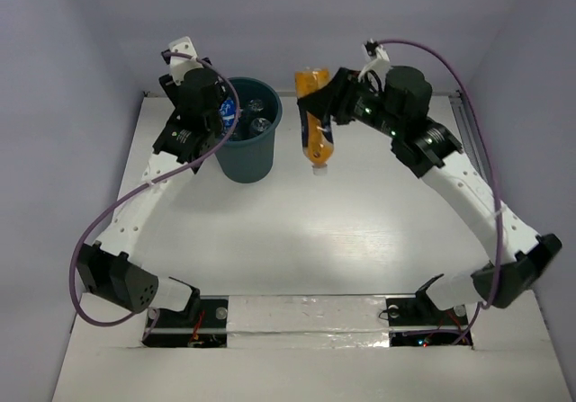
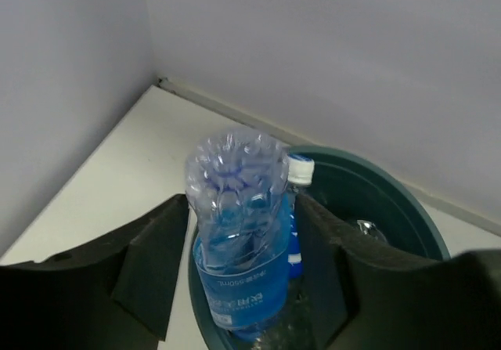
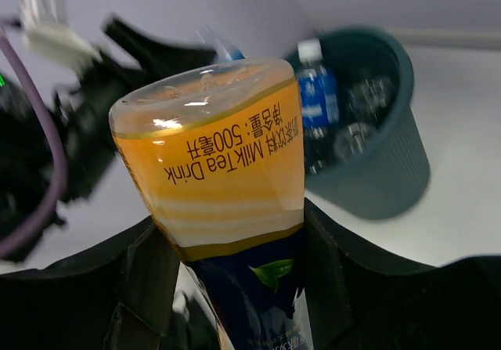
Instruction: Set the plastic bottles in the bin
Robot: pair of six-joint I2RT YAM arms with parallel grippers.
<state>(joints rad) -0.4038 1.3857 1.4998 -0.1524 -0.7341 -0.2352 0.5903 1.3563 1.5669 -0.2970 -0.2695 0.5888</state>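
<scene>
Next, my right gripper should move over the bin's opening, then down to release the orange bottle (image 1: 315,137), as the bin stands to its left in the top view.
The dark teal bin (image 1: 248,155) stands at the back left of the table. My left gripper (image 1: 223,120) is shut on a clear bottle with a blue label (image 2: 239,248) and holds it base up over the bin's left rim (image 2: 411,205). Another blue-labelled bottle with a white cap (image 2: 298,171) and clear bottles (image 1: 261,125) lie inside the bin. My right gripper (image 1: 317,114) is shut on the orange bottle with a dark label (image 3: 223,162). It holds the orange bottle (image 1: 315,137) cap down above the table, just right of the bin (image 3: 387,174).
White walls close in the table at the back and both sides. My left arm (image 3: 78,131) shows at the left of the right wrist view, close to the bin. Purple cables (image 1: 468,96) loop off both arms.
</scene>
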